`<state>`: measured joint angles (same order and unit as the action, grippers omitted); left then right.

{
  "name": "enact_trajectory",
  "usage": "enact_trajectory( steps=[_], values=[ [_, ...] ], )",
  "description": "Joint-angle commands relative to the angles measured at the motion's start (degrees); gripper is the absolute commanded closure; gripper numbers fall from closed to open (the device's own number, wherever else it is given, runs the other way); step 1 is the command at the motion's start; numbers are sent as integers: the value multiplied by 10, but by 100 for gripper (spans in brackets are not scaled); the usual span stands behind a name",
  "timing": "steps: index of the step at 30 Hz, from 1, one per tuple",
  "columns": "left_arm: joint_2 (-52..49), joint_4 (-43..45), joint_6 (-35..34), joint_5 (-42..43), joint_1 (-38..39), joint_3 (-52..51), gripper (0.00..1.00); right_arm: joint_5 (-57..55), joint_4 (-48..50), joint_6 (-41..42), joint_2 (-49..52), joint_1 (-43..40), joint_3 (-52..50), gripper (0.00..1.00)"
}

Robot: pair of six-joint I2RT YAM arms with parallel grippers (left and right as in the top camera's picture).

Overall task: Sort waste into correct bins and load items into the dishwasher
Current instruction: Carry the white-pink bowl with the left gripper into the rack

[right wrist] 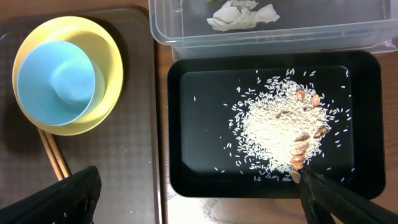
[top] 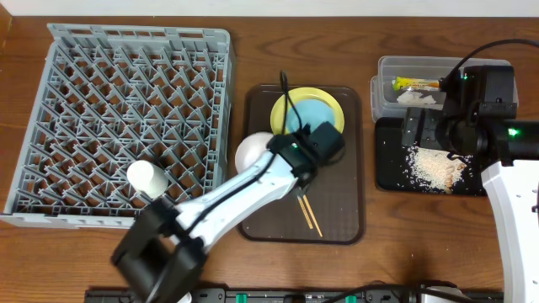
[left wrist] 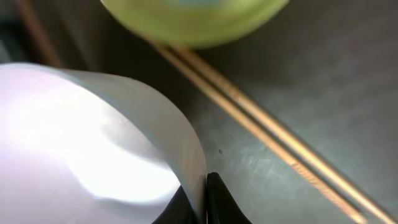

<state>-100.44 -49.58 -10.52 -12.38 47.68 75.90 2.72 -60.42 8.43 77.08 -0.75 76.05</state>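
Observation:
My left gripper rises next, swings over to the rack (top: 126, 109), tilts the pinkish-white bowl and lowers it between the rack's wires. The rack stands empty beyond the white cup.
My left gripper (left wrist: 204, 200) is shut on the rim of the pinkish-white bowl (left wrist: 81, 137), one finger inside the wall and one outside. That bowl (top: 251, 151) sits at the left side of the brown serving tray. The light blue bowl (right wrist: 56, 81) rests in the yellow plate (right wrist: 111, 74). Beside them the two chopsticks (left wrist: 261, 124) lie on the tray floor. My right gripper (right wrist: 199, 199) hangs open over the far left part of the black tray (right wrist: 186, 174), which holds the rice grains (right wrist: 273, 130). The clear tub (right wrist: 261, 36) holds the paper scrap (right wrist: 242, 15) and the wrapper (top: 417, 83). The grey dish rack (top: 126, 109) stands at the left.
A white cup (top: 145, 177) stands in the rack's near part. The brown serving tray (top: 337, 194) lies between the rack and the bins. A few brown shell-like bits (right wrist: 308, 134) lie among the rice. The right arm (top: 484, 109) reaches in from the right edge.

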Motion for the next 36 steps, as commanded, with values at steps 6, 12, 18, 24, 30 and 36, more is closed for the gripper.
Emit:
enact_trajectory(
  steps=[6,12,18,24,30,36],
  values=[
    [125,-5,67,80,-112,28,93,-8,-1,5,-2,-4,10,1],
    [159,-1,125,341,-289,28,92,-8,-1,5,-2,-4,10,1],
    [146,0,164,591,-448,28,92,-8,-3,5,-2,-4,10,1],
    [112,-1,165,740,-564,27,93,-8,-3,5,-2,-4,10,1],
    [56,-7,158,824,-626,26,92,-8,-3,5,-2,-4,10,1],
    [-5,-12,158,840,-668,25,92,-8,-4,5,-2,-4,10,1]
  ],
)
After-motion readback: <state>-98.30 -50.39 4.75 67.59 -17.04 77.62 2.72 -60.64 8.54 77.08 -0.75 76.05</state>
